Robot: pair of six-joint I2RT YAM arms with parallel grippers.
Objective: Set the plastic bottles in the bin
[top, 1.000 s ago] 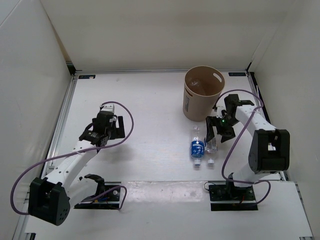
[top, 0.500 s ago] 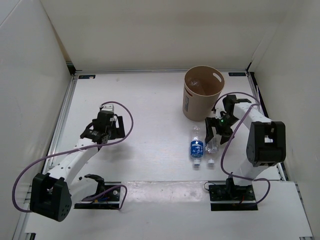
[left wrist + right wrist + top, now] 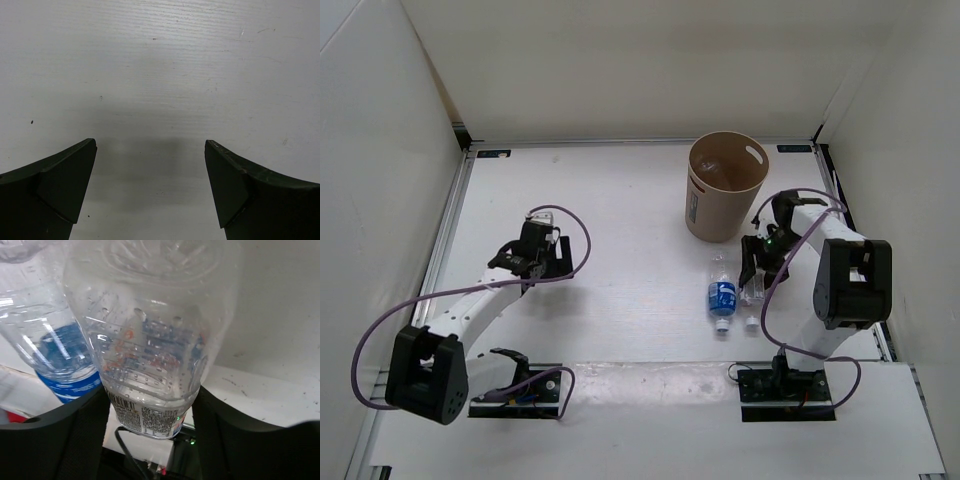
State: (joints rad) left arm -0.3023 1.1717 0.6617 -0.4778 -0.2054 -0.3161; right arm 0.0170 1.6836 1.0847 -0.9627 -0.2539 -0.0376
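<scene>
I should next lift the short bottle (image 3: 753, 293) up with my right gripper and carry it outward over the bin's opening (image 3: 728, 162) to let it go, because the bin's rim is higher than the table.
Two plastic bottles lie side by side on the table in front of the bin (image 3: 712, 215), a tall tan bucket. One bottle is clear with a blue label (image 3: 721, 296); it also shows in the right wrist view (image 3: 55, 355). The other is a short clear white-labelled bottle (image 3: 753, 293). My right gripper (image 3: 757, 272) is shut on this short bottle (image 3: 150, 340), with its fingers pressed on both sides (image 3: 150, 407). My left gripper (image 3: 525, 258) hovers open over bare table at the left (image 3: 150, 144), with nothing between its fingers.
White walls enclose the table on three sides. The bin stands at the back right, just beyond the right arm. A purple cable (image 3: 575, 240) loops beside the left wrist. The arm bases' black mounts (image 3: 785, 385) sit at the near edge.
My right gripper has closed on the short clear bottle. Both bottles have shifted a little to the right. The left gripper has moved slightly down and stays open.
</scene>
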